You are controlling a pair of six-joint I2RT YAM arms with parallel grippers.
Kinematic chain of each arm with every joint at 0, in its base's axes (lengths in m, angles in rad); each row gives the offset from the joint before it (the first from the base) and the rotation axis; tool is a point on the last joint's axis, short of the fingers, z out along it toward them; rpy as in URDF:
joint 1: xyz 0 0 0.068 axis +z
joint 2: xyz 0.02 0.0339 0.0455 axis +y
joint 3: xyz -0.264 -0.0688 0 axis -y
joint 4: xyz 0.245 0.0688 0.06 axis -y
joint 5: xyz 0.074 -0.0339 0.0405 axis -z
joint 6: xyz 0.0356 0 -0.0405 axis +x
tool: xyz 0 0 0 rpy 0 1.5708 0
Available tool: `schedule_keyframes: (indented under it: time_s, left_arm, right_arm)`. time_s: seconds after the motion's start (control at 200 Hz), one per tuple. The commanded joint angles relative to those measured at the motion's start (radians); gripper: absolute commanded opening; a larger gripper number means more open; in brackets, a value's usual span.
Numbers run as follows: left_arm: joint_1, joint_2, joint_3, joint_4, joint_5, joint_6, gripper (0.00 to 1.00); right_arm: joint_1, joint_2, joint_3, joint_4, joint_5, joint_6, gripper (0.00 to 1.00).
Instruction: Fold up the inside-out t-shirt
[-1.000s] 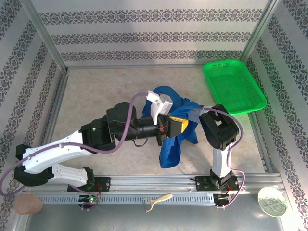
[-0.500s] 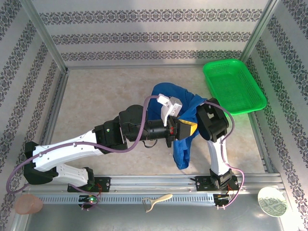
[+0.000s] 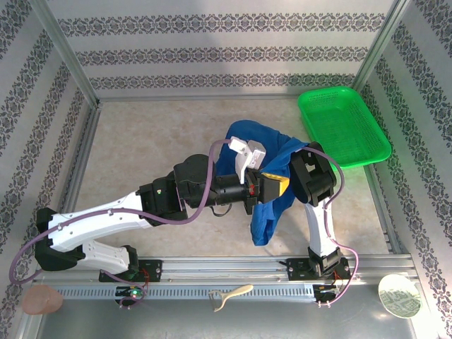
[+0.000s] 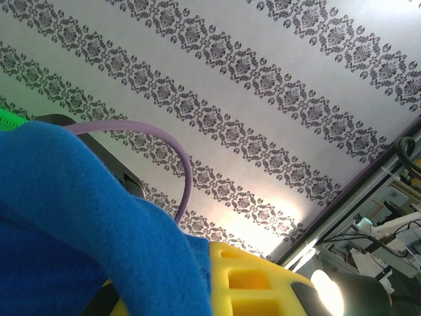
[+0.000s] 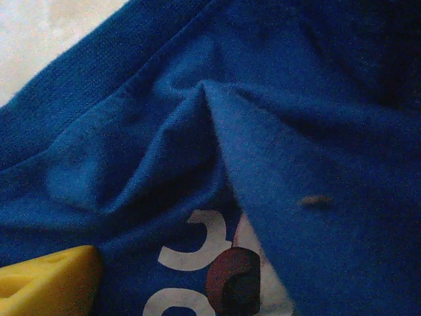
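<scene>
My left gripper carries the fold of the t-shirt away from my base toward the back wall next, then moves it down, then lets go of it.
The royal-blue t-shirt [image 3: 265, 212] hangs bunched at the middle right of the table, one end trailing toward the front rail. My left gripper [image 3: 274, 186] is shut on a fold of it and holds it up. In the left wrist view the blue cloth [image 4: 66, 217] drapes over a yellow finger [image 4: 263, 283]. My right arm [image 3: 314, 180] presses into the shirt from the right. The right wrist view is close on the creased cloth [image 5: 131, 131] and its pale lettering and dark print [image 5: 230, 283]. One yellow right finger [image 5: 46, 283] sits far at the lower left; the other is hidden.
A green mesh basket [image 3: 344, 127] stands at the back right, close to the right arm. Patterned walls and metal posts enclose the table. On the front ledge lie a pale tool [image 3: 229, 294], a pinkish lump [image 3: 41, 300] and a round disc [image 3: 399, 295].
My left gripper carried the shirt to the right, and the hanging end swung with it. The right arm moved back and in against the cloth.
</scene>
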Motion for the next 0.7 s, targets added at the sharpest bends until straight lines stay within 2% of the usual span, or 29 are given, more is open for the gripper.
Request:
schedule_keyframes:
  time_s: [0.0, 0.14, 0.245, 0.29, 0.35, 0.435, 0.58, 0.694]
  left_arm:
    - [-0.008, -0.002, 0.007, 0.103, -0.011, -0.002, 0.0]
    - [0.003, -0.023, -0.061, 0.183, -0.04, -0.012, 0.0]
    - [0.014, -0.037, -0.101, 0.222, -0.058, -0.03, 0.0]
    - [0.018, -0.043, -0.113, 0.225, -0.06, -0.038, 0.0]
    - [0.024, -0.047, -0.124, 0.231, -0.063, -0.044, 0.0]
    - [0.03, -0.051, -0.14, 0.234, -0.08, -0.053, 0.0]
    - [0.055, -0.059, -0.164, 0.233, -0.108, -0.07, 0.0]
    - [0.112, -0.078, -0.194, 0.24, -0.133, -0.1, 0.0]
  right_arm:
    - [0.012, 0.04, -0.045, -0.17, -0.075, -0.107, 0.89]
    - [0.021, 0.038, -0.089, -0.189, -0.102, -0.171, 0.86]
    - [0.021, 0.051, -0.144, -0.151, -0.171, -0.198, 0.71]
    - [0.02, 0.047, -0.175, -0.117, -0.201, -0.21, 0.55]
    - [0.02, 0.037, -0.215, -0.072, -0.227, -0.21, 0.24]
    - [0.017, 0.022, -0.259, -0.006, -0.272, -0.214, 0.0]
    - [0.021, -0.018, -0.276, 0.082, -0.313, -0.293, 0.0]
    - [0.027, -0.09, -0.278, 0.124, -0.302, -0.383, 0.0]
